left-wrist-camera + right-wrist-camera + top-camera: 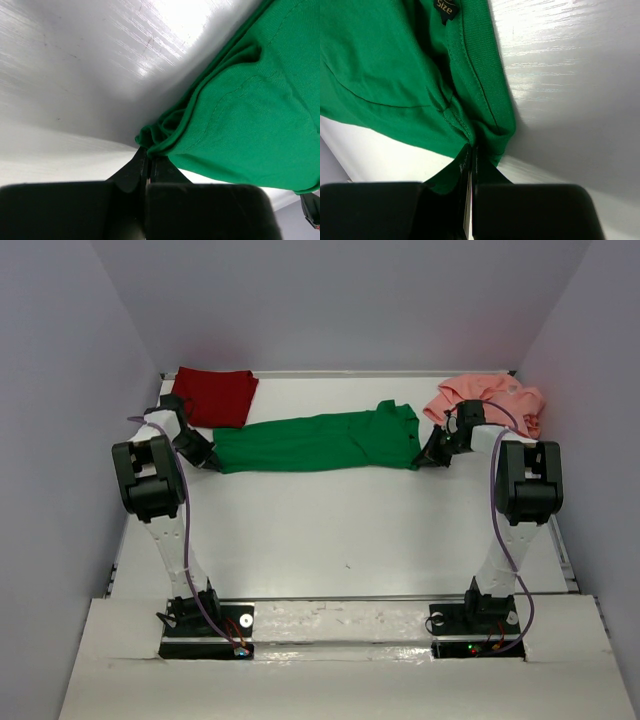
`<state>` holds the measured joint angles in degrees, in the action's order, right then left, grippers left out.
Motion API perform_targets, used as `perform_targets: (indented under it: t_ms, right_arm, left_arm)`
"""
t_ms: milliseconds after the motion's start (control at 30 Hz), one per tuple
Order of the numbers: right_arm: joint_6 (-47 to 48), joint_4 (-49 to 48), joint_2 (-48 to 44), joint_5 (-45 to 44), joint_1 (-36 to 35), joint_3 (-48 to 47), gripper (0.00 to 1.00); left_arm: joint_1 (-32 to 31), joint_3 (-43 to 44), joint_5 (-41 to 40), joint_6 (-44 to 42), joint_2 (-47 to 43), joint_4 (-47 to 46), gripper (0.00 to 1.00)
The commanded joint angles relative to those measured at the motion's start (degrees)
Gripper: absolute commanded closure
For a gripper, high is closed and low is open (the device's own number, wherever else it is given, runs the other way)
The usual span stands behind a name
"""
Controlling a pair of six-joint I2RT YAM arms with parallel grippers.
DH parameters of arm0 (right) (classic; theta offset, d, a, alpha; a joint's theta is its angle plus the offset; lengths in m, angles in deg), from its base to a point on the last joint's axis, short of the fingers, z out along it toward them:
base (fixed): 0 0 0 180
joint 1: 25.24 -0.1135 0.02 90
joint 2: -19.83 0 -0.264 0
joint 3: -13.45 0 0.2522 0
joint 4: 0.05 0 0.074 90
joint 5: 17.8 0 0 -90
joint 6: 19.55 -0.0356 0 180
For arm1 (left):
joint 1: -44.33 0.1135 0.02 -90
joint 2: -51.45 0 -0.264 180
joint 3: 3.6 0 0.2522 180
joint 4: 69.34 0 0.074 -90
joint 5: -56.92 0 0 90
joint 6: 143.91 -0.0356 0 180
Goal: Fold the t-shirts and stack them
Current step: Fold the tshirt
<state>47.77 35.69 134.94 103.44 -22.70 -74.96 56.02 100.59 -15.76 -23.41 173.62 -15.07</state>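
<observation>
My left gripper swings back toward the front table edge's middle [330,584] and releases the cloth next, since the green t-shirt [315,442] is stretched crosswise and the table is bare before it.
The green t-shirt [315,442] lies stretched left to right across the back of the table, folded into a long band. My left gripper [213,461] is shut on its left end, pinching bunched green cloth [250,110] at the fingertips. My right gripper [426,460] is shut on its right end, near the collar with a size label [447,7]. The dark red t-shirt [213,395] lies folded at the back left. The salmon pink t-shirt [488,400] lies crumpled at the back right, partly behind my right arm.
The white table [340,530] is walled by pale panels at the back and both sides. Its raised front lip [340,598] runs between the arm bases.
</observation>
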Motion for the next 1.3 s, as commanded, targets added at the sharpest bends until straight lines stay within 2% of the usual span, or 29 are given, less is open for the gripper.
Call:
perform_targets:
  t_ms: [0,433,733,1067,1267]
  right_arm:
    - [1.14,2.10,-0.59,-2.15,-0.35,-3.30,1.00]
    - [3.34,9.04,0.29,-8.13,6.06,-7.00,1.00]
    - [3.87,12.30,2.66,-9.98,6.59,-10.69,1.00]
    - [3.87,13.44,9.16,-7.87,6.59,-18.33,1.00]
    - [3.25,13.62,13.90,-6.90,6.59,-24.73,1.00]
  left_arm:
    - [-0.08,-4.30,-5.10,-2.37,0.80,0.27,1.00]
    - [-0.08,-9.22,-4.58,-3.87,-5.19,1.85,1.00]
    - [-0.17,-11.50,-2.21,-4.48,-7.64,2.47,1.00]
    - [-2.28,-24.67,-0.27,-2.64,-18.10,1.42,1.00]
    - [-6.05,-31.63,1.22,-0.09,-24.78,0.71,1.00]
